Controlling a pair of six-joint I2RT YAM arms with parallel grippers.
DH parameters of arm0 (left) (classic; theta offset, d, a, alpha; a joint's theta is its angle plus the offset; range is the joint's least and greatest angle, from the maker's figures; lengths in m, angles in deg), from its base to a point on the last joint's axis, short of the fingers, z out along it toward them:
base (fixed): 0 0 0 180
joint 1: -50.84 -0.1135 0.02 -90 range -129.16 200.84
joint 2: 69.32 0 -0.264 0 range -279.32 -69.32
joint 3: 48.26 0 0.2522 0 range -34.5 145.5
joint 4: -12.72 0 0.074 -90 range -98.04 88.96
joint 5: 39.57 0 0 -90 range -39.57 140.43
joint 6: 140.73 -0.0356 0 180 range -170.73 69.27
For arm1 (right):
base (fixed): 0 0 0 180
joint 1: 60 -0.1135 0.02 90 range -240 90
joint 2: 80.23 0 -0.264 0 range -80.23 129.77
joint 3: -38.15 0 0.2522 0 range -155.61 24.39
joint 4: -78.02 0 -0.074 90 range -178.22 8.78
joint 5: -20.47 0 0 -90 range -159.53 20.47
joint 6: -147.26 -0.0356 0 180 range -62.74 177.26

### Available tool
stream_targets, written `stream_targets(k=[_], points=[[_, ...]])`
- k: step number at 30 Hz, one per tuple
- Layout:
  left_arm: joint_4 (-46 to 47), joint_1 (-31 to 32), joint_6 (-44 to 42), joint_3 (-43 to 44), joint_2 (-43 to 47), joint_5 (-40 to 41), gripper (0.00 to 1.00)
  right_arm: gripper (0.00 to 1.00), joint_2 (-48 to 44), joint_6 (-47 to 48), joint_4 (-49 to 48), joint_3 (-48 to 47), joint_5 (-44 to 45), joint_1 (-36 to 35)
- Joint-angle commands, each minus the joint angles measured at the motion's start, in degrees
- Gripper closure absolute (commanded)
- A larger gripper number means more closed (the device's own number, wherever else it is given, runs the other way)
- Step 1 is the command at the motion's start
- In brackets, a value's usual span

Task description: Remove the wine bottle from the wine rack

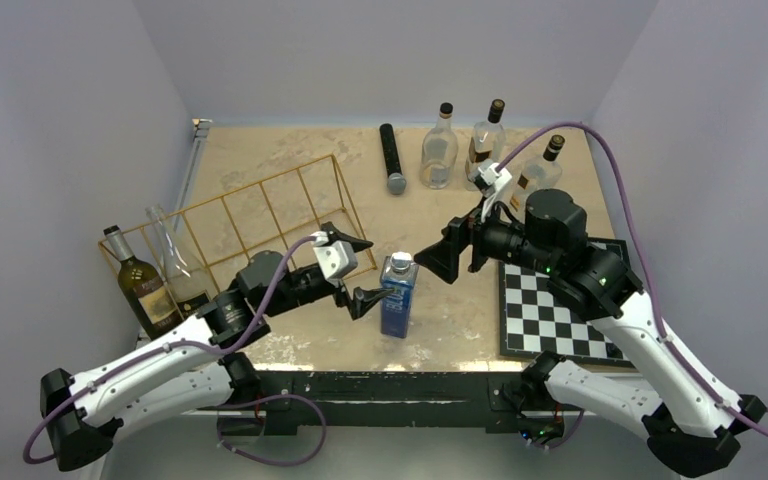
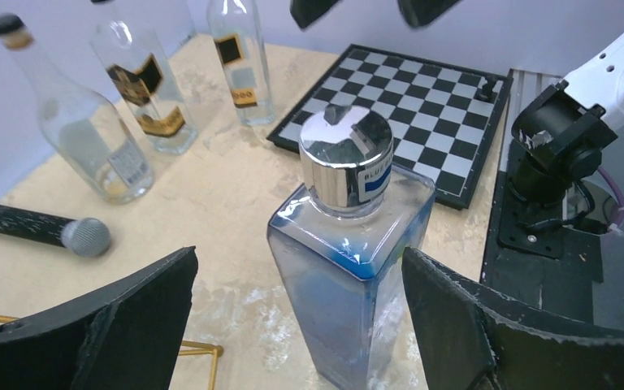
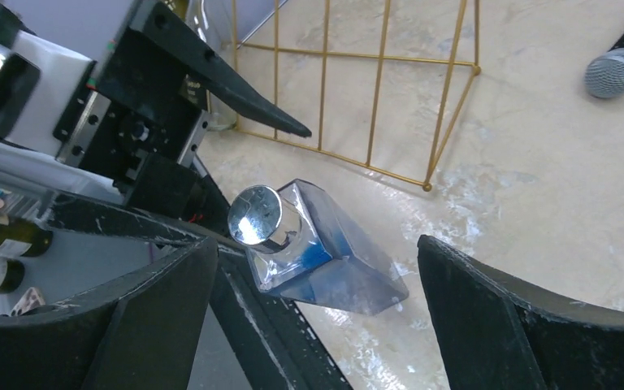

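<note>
My right gripper's fingers hover beside the bottle's cap, so next my right gripper should go left in the top view and down around the blue bottle's upper body (image 1: 400, 279) (image 3: 313, 237).
A blue square glass bottle (image 1: 398, 297) with a silver cap stands upright on the table, right of the gold wire wine rack (image 1: 260, 215). My left gripper (image 1: 378, 268) is open; in the left wrist view the blue bottle (image 2: 349, 268) stands between its fingers (image 2: 455, 309), the right one close to the glass. My right gripper (image 1: 430, 255) is open and empty, just above and right of the cap; in its wrist view the bottle (image 3: 325, 260) lies below the spread fingers. A dark green wine bottle (image 1: 142, 285) is at the rack's left end.
A black-and-white chessboard (image 1: 560, 305) lies at the front right. Three clear bottles (image 1: 440, 150) stand at the back right, with a black microphone (image 1: 392, 160) lying left of them. A clear glass piece (image 1: 165, 240) stands at the rack's left side.
</note>
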Motion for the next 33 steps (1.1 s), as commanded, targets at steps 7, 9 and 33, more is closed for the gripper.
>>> stream_targets(k=[7,9,33], points=[[-5.4,0.0,-2.4,3.1,5.8,1.6,0.01,0.01,2.2,1.0,-2.0,0.2,-1.2,-6.0],[-9.3,0.0,-2.7,4.0,7.1,1.8,0.01,0.01,2.5,2.2,-2.3,0.4,-1.7,-6.8],[-27.0,0.0,-8.6,5.4,24.3,27.1,0.01,0.01,11.9,20.0,-2.9,2.6,-3.7,-11.0]])
